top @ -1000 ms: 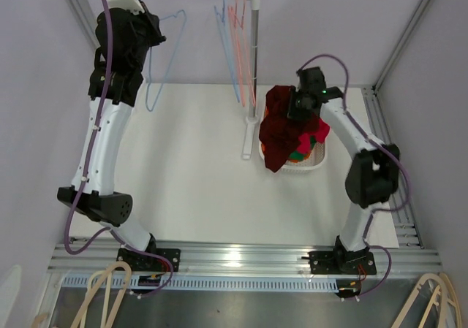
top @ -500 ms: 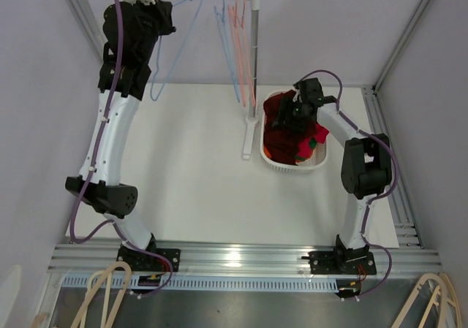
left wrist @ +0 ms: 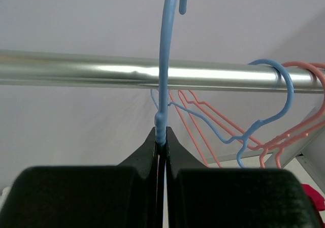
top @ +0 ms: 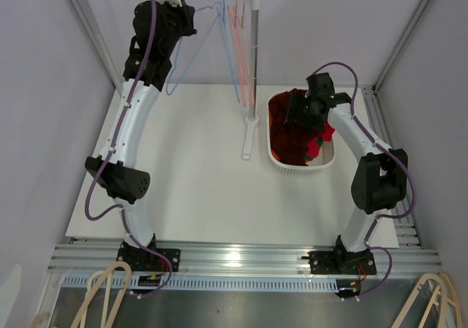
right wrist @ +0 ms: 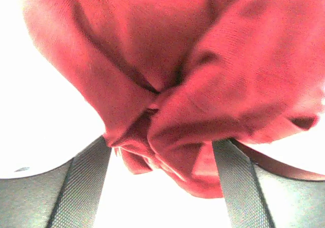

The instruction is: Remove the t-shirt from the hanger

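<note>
The bare hanger should go onto the metal bar: my left gripper moves it along toward the other hangers first, then lowers it and opens.
The dark red t-shirt (top: 287, 134) lies bunched in the white basket (top: 291, 166), off the hanger. My right gripper (top: 298, 115) hovers just over it, open; in the right wrist view the red cloth (right wrist: 177, 60) fills the frame between and beyond the spread fingers (right wrist: 84, 187), held by neither. High at the back, my left gripper (top: 191, 12) is shut on the neck of the bare blue hanger (top: 191, 54). In the left wrist view the hanger's neck (left wrist: 163, 86) rises from the pinched gripper (left wrist: 161, 135) across the metal rail (left wrist: 91, 69), with its hook tip above.
More hangers hang on the rail to the right, one blue (left wrist: 277, 98) and pink ones (left wrist: 304, 131). The rack's upright post (top: 253, 58) stands between the two arms, its foot (top: 248, 149) beside the basket. Other bright clothes (top: 319, 144) lie in the basket.
My right gripper lowered the t-shirt into the basket and opened, letting it go. My left arm carried the blue hanger to the right, up to the rail.
</note>
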### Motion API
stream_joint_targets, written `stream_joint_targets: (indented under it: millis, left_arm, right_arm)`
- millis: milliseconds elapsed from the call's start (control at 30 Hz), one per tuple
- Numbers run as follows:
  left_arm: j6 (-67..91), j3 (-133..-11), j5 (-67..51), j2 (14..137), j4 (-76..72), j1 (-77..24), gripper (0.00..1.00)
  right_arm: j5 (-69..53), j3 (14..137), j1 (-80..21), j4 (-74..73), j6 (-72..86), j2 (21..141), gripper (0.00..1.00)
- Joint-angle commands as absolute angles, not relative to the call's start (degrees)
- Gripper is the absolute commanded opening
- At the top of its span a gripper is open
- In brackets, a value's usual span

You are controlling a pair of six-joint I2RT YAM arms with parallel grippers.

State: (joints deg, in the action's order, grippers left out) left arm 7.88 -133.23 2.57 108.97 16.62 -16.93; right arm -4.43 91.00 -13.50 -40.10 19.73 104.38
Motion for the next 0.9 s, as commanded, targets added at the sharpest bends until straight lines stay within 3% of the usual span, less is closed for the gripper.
stream_joint_targets:
  millis: [0,433,567,733,867]
  left_arm:
    - [5.54,-135.0,2.37,109.86,12.66,-18.19,0.01]
    - [4.92,-134.56,3.78,112.76,12.92,-19.86,0.01]
    - [4.13,-132.64,6.05,112.85,12.05,-20.83,0.13]
    - [3.52,-131.57,9.66,112.5,12.04,-21.53,0.13]
    - [3.69,-127.99,13.62,110.84,11.26,-21.71,0.29]
  right_arm:
    - [-0.79,93.78,-12.83,-42.89,18.28,98.71,0.82]
    - [5.01,96.94,-13.97,-46.23,17.58,94.66,0.82]
    - [5.62,96.77,-13.97,-45.62,17.32,91.6,0.83]
    - [5.8,96.59,-13.98,-44.3,16.79,88.33,0.83]
    - [5.54,96.5,-13.98,-44.12,16.52,86.66,0.83]
